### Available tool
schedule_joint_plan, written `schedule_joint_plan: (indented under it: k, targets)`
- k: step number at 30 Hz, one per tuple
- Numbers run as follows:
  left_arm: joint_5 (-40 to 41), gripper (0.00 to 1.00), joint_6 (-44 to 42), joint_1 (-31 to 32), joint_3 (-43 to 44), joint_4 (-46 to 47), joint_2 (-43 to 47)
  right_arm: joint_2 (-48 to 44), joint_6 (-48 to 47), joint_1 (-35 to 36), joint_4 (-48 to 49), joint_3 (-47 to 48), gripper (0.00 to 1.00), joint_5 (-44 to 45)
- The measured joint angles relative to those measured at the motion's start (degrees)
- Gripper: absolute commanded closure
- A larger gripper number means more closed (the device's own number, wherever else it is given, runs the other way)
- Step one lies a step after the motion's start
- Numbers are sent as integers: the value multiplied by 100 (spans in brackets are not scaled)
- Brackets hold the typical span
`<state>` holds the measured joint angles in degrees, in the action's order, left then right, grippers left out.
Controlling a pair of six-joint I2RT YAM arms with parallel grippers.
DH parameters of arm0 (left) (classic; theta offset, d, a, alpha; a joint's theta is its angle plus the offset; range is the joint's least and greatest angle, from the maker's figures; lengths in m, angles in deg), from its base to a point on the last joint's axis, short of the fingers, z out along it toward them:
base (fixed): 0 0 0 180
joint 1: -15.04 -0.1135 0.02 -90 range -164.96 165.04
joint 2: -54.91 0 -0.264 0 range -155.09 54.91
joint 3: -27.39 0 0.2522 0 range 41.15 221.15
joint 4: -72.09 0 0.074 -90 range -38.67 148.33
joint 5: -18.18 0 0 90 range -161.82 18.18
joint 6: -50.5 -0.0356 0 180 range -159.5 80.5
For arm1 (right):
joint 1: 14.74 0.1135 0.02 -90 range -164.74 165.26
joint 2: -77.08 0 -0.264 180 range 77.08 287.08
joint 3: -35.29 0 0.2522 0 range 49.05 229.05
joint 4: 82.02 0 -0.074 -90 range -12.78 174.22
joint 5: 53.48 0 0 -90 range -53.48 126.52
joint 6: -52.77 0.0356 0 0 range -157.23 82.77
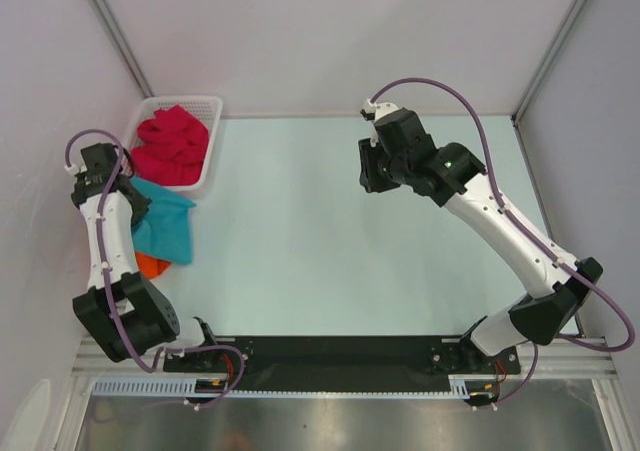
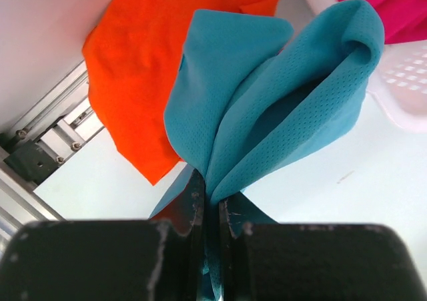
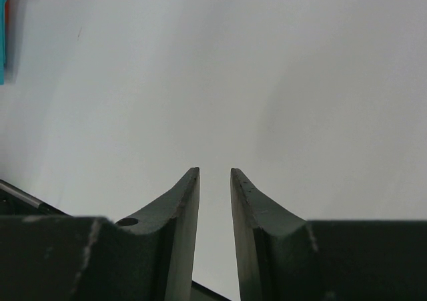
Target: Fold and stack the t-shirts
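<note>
The orange t-shirt (image 1: 150, 264) (image 2: 139, 86) still sticks out beneath the teal t-shirt, so my left gripper will next lift, swing toward the wall by the frame bar and go down over it.
The teal-blue t-shirt (image 1: 163, 223) hangs above the table's left edge, and my left gripper (image 2: 212, 195) is shut on a pinched fold of it (image 2: 267, 94). The bright orange t-shirt (image 2: 137, 67) lies partly under the teal one, with a corner showing (image 1: 150, 265). The crimson-pink t-shirt (image 1: 172, 143) is heaped in the white basket (image 1: 214, 139). My right gripper (image 3: 215, 173) hangs over the bare middle of the table (image 1: 369, 171), its jaws a narrow gap apart with nothing between them.
The white lattice basket (image 2: 400, 91) stands at the back left against the wall. An aluminium frame rail (image 2: 47, 137) runs along the table's left side. Enclosure walls close in the left, back and right.
</note>
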<state>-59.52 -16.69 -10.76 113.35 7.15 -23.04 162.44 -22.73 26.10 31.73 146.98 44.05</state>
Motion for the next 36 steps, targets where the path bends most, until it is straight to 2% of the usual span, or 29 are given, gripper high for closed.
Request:
schedule_joint_plan:
  k: [8,14,20,29,36]
  targets:
    - [-809,100,-31,76,337,-11,-17,74,0,79,2,79,70,17]
    - [-1123,100,-24,435,719,-35,-177,133,0,76,4,151,70,24]
    - [-1434,100,-31,472,907,-39,-332,170,0,76,7,205,70,63]
    - [-1499,100,-39,588,1113,-44,-498,271,0,76,-4,247,71,81]
    - [-1034,100,-101,225,752,-31,-485,297,-4,76,-22,302,71,109]
